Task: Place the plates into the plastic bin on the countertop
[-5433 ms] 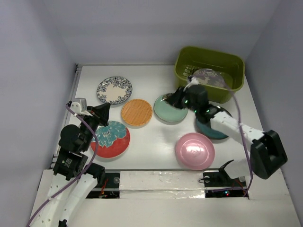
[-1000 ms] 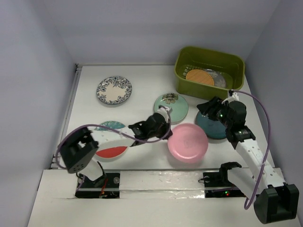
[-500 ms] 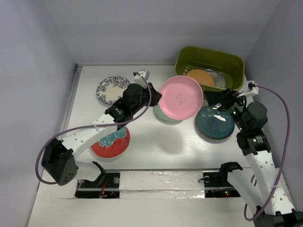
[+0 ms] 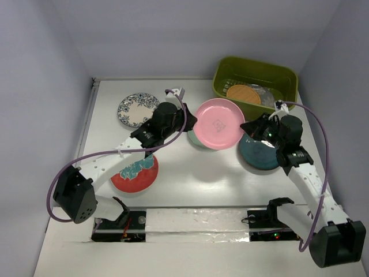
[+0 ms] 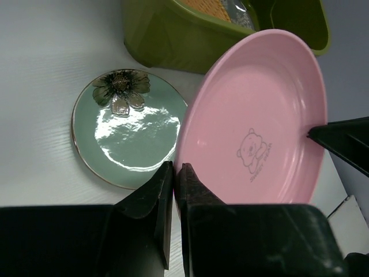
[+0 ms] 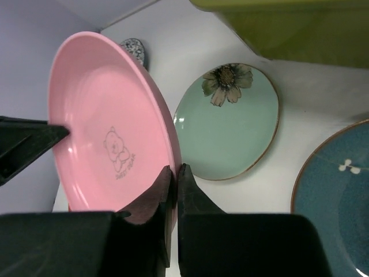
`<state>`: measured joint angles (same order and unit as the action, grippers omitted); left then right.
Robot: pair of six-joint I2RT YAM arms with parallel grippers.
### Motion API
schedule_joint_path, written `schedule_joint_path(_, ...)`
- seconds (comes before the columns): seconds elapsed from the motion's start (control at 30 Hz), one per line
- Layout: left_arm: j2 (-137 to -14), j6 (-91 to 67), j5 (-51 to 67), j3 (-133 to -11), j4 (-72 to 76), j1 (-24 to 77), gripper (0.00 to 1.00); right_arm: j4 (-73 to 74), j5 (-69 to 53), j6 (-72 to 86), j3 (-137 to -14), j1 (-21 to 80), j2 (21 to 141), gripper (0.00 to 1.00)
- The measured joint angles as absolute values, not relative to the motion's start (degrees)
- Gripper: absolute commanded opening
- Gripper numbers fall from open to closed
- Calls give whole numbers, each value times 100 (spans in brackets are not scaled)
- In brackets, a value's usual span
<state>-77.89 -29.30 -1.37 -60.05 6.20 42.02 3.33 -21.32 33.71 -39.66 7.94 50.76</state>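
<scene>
My right gripper should move outward over the olive-green bin [image 4: 220,86] next and then down to release the pink plate onto the plates inside, since the bin is open.
The pink plate [image 4: 218,124] hangs tilted in the air above the countertop [image 4: 190,179], held from both sides. My left gripper [image 4: 190,122] is shut on its left rim, with the jaws pinching the edge [image 5: 174,167]. My right gripper [image 4: 247,127] is shut on its right rim [image 6: 173,168]. The olive-green plastic bin [image 4: 220,86] stands at the back right with the orange plate [image 4: 243,94] and the grey plate [image 4: 267,96] inside. The mint green plate [image 5: 127,135] lies under the pink one. The dark teal plate [image 4: 262,156] lies below my right gripper.
The white floral-rimmed plate [image 4: 138,109] lies at the back left. The red-and-teal plate [image 4: 135,173] lies at the front left, partly under my left arm. Pale lilac walls bound the countertop on three sides.
My right gripper has moved left and closed on the pink plate's right rim. Half a second ago only the left gripper held it. The plate sits slightly lower.
</scene>
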Motion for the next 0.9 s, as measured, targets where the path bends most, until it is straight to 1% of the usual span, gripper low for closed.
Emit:
schedule_joint_path(0.03, -7787, -2932, -134, -6005, 628, 4200, 3, 307, -2110, 3363, -3968, 792, 5177, 0)
schedule_joint_path(0.07, -7782, -2932, -137, -6005, 650, 4200, 11, 296, -2084, 3363, -3968, 790, 5273, 0)
schedule_joint_path(0.1, -7782, -2936, -126, -6005, 661, 4202, 30, 294, -2060, 3369, -3970, 792, 5367, 0)
schedule_joint_path(0.2, -7732, -2965, -152, -6005, 687, 4204, 52, 318, -1865, 3422, -4027, 797, 5555, 0)
schedule_joint_path(0.3, -7511, -3002, -357, -5944, 727, 4202, 53, 307, -1619, 3474, -4403, 797, 5824, 0)
schedule_joint_path(0.43, -6995, -3076, -705, -5559, 969, 4191, 53, 204, -1428, 3468, -5253, 738, 6407, 0)
schedule_joint_path(0.53, -6772, -3111, -926, -5269, 1004, 4191, 53, 25, -1271, 3568, -5881, 397, 6960, 0)
schedule_joint_path(0.73, -7345, -3142, -1269, -5164, 1009, 4119, 51, 12, -937, 3542, -7297, -443, 8359, 0)
schedule_joint_path(0.9, -8108, -3140, -1343, -5164, 1048, 3933, 53, 558, -622, 3369, -8296, -786, 9529, 0)
